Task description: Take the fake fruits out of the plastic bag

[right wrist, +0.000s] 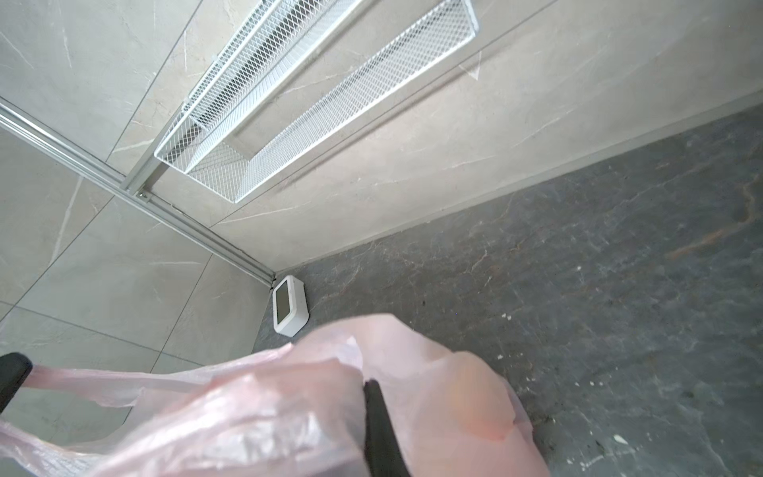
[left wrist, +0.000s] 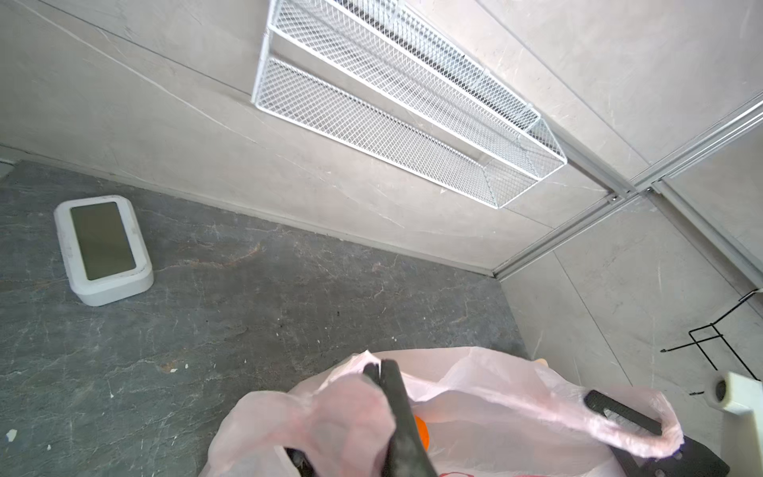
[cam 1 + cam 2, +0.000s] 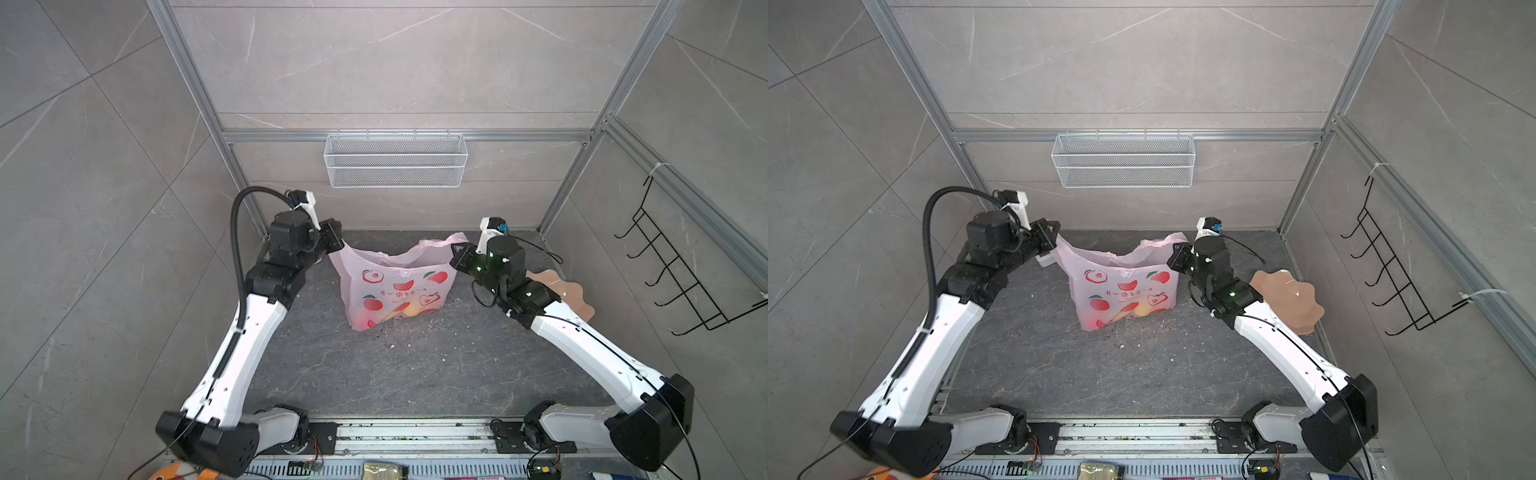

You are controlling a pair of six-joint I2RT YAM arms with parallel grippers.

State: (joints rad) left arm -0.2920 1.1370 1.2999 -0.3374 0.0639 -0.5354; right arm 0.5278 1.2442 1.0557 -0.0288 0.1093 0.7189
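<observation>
My left gripper tilts downward next, goes down toward the dark surface beside the bag and releases the film there, since the raised film closes in the fruits.
The pink plastic bag (image 3: 395,286) (image 3: 1125,286) stands upright on the dark floor, its mouth stretched wide between my two grippers. On the bag's left handle my left gripper (image 3: 338,245) (image 2: 380,365) is shut, with pink film pinched between its tips. My right gripper (image 3: 457,253) (image 1: 369,384) is shut on the right handle of the plastic bag (image 1: 433,371). Fake fruits (image 3: 409,309) (image 3: 1142,311) show as yellow and orange blurs through the bag's bottom. An orange fruit (image 2: 421,429) peeks out beside the right finger in the left wrist view.
A peach scalloped plate (image 3: 573,295) (image 3: 1291,299) lies right of the bag, partly under my right arm. In the back left corner sits a white box with a screen (image 2: 103,247) (image 1: 289,305). A white wire basket (image 3: 395,160) hangs on the back wall, and a black hook rack (image 3: 681,270) on the right wall.
</observation>
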